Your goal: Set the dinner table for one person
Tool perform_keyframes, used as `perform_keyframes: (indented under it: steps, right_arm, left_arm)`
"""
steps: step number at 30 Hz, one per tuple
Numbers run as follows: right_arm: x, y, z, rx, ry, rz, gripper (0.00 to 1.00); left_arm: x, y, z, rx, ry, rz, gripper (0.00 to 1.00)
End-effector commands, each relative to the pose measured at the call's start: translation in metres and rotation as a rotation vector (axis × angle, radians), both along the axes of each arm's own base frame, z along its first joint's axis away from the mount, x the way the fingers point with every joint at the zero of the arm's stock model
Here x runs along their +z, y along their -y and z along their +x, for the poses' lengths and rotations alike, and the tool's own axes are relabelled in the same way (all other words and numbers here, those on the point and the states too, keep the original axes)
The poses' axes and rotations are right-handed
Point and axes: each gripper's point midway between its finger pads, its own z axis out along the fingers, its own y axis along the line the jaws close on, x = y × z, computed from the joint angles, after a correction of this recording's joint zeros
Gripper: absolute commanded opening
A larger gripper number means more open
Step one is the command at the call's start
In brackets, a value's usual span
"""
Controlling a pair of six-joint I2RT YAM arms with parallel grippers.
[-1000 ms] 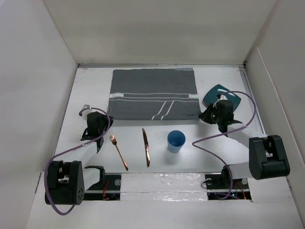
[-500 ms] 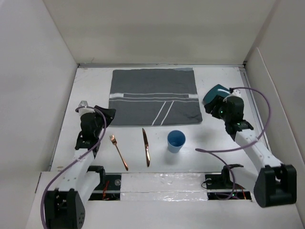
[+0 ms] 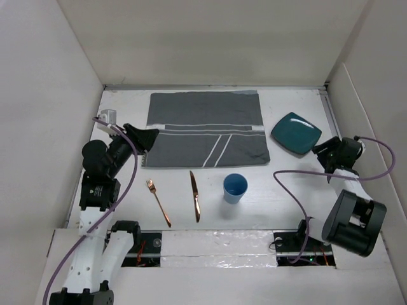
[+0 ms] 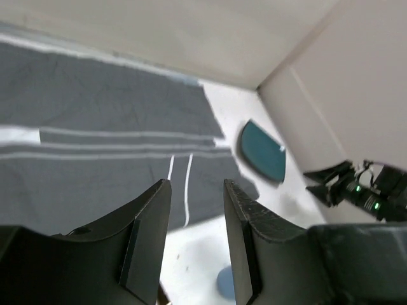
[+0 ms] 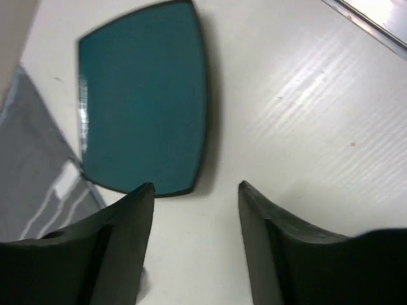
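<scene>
The plate's near corner is closest to the open fingers, so the robot's right gripper needs to go down onto it, toward the left in the top view.
On the white dinner table (image 3: 273,197) lies a grey striped placemat (image 3: 205,130) at the back middle. A teal plate (image 3: 296,133) rests flat to its right. In front of the mat lie a copper fork (image 3: 158,202) and a copper knife (image 3: 194,195), with a blue cup (image 3: 234,187) standing to their right. My left gripper (image 3: 151,136) hovers open over the mat's left edge, holding nothing. Its wrist view looks across the placemat (image 4: 95,127) to the plate (image 4: 262,152). My right gripper (image 3: 321,152) is open just right of the plate (image 5: 143,95), apart from it.
White walls close in the table on the left, back and right. A metal strip (image 3: 327,108) runs along the right edge beside the plate. The right arm (image 4: 362,190) shows in the left wrist view near the right wall. Both arm bases sit at the near edge.
Both grippers have opened. The left arm lifted from the table and now points over the mat's left edge. The right gripper drew back to the right, off the plate.
</scene>
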Motion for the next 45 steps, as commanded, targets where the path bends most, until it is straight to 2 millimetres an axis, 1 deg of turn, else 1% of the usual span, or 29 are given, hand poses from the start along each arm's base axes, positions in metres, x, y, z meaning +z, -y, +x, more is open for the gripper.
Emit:
perform_keyframes:
  steps: [1,2,5,6,7,11,12,13,15,20,21,22,24,27,28,30,31,32,33,34,35,36,37,39,40,41,42,43,45]
  right_arm:
    - [0.006,0.003,0.013,0.043,0.096,0.068,0.67]
    - [0.003,0.002,0.015,0.049,0.095,0.084,0.7]
    - [-0.013,-0.002,0.022,0.057,0.081,0.153,0.71]
    - [-0.024,-0.006,0.023,0.062,0.063,0.189,0.71]
    - [-0.024,-0.006,0.027,0.063,0.083,0.201,0.7]
    - [-0.044,-0.017,0.035,0.044,0.101,0.333,0.63]
    - [-0.042,-0.018,0.039,0.055,0.129,0.344,0.62]
    - [-0.048,-0.02,0.039,0.05,0.131,0.368,0.61]
    - [-0.047,-0.019,0.041,0.016,0.155,0.401,0.58]
    - [-0.054,-0.038,0.053,0.003,0.17,0.515,0.5]
    - [-0.051,-0.035,0.056,-0.016,0.191,0.515,0.5]
    - [-0.055,-0.035,0.055,-0.031,0.186,0.533,0.49]
    - [-0.059,-0.038,0.056,-0.061,0.2,0.582,0.43]
    - [-0.058,-0.038,0.058,-0.092,0.217,0.604,0.41]
    - [-0.06,-0.042,0.057,-0.107,0.219,0.625,0.37]
    - [-0.058,-0.037,0.058,-0.137,0.252,0.627,0.31]
    - [-0.061,-0.037,0.053,-0.154,0.252,0.637,0.23]
    - [-0.059,-0.033,0.053,-0.174,0.272,0.624,0.17]
    - [-0.053,-0.031,0.053,-0.174,0.293,0.615,0.12]
    - [-0.05,-0.03,0.052,-0.17,0.31,0.596,0.04]
    - [-0.042,-0.029,0.052,-0.163,0.342,0.582,0.0]
    - [-0.025,-0.025,0.053,-0.14,0.404,0.551,0.0]
    - [-0.018,-0.021,0.053,-0.137,0.424,0.528,0.0]
    - [0.005,-0.024,0.059,-0.071,0.462,0.496,0.0]
    - [0.027,-0.022,0.061,-0.024,0.497,0.426,0.0]
    - [0.031,-0.028,0.061,0.019,0.464,0.422,0.0]
    - [0.055,-0.031,0.071,0.067,0.496,0.386,0.0]
    - [0.068,-0.036,0.074,0.111,0.506,0.341,0.0]
    - [0.112,-0.058,0.081,0.21,0.566,0.296,0.0]
  left_arm:
    - [-0.039,0.006,-0.007,-0.058,-0.067,0.118,0.36]
    - [-0.039,0.009,-0.007,-0.078,-0.074,0.127,0.36]
    - [-0.038,0.018,-0.01,-0.13,-0.073,0.119,0.35]
    - [-0.04,0.019,-0.01,-0.142,-0.08,0.118,0.36]
    - [-0.041,0.023,-0.012,-0.158,-0.081,0.117,0.35]
    - [-0.044,0.022,-0.012,-0.157,-0.091,0.117,0.35]
    - [-0.044,0.022,-0.012,-0.154,-0.089,0.117,0.35]
    - [-0.044,0.022,-0.012,-0.152,-0.09,0.119,0.35]
    - [-0.045,0.021,-0.011,-0.145,-0.092,0.12,0.35]
    - [-0.043,0.019,-0.009,-0.131,-0.089,0.12,0.35]
    - [-0.043,0.018,-0.009,-0.128,-0.09,0.122,0.35]
    - [-0.043,0.018,-0.009,-0.122,-0.091,0.124,0.35]
    - [-0.044,0.016,-0.008,-0.109,-0.094,0.127,0.35]
    - [-0.043,0.015,-0.007,-0.107,-0.094,0.127,0.35]
    - [-0.043,0.015,-0.007,-0.107,-0.094,0.127,0.34]
    - [-0.044,0.015,-0.006,-0.105,-0.099,0.13,0.34]
    - [-0.045,0.015,-0.005,-0.105,-0.103,0.129,0.34]
    - [-0.046,0.015,-0.005,-0.106,-0.103,0.13,0.34]
    - [-0.046,0.015,-0.005,-0.108,-0.103,0.13,0.34]
    - [-0.047,0.015,-0.005,-0.108,-0.106,0.13,0.34]
    - [-0.048,0.015,-0.005,-0.108,-0.109,0.131,0.34]
    - [-0.049,0.016,-0.004,-0.11,-0.115,0.132,0.34]
    - [-0.05,0.016,-0.004,-0.11,-0.116,0.132,0.34]
    - [-0.051,0.016,-0.004,-0.11,-0.12,0.131,0.34]
    - [-0.05,0.015,-0.004,-0.109,-0.116,0.133,0.34]
    - [-0.051,0.015,-0.004,-0.109,-0.116,0.135,0.34]
    - [-0.051,0.015,-0.003,-0.108,-0.117,0.137,0.34]
    - [-0.052,0.015,-0.003,-0.107,-0.12,0.137,0.34]
    - [-0.052,0.014,-0.003,-0.102,-0.121,0.138,0.34]
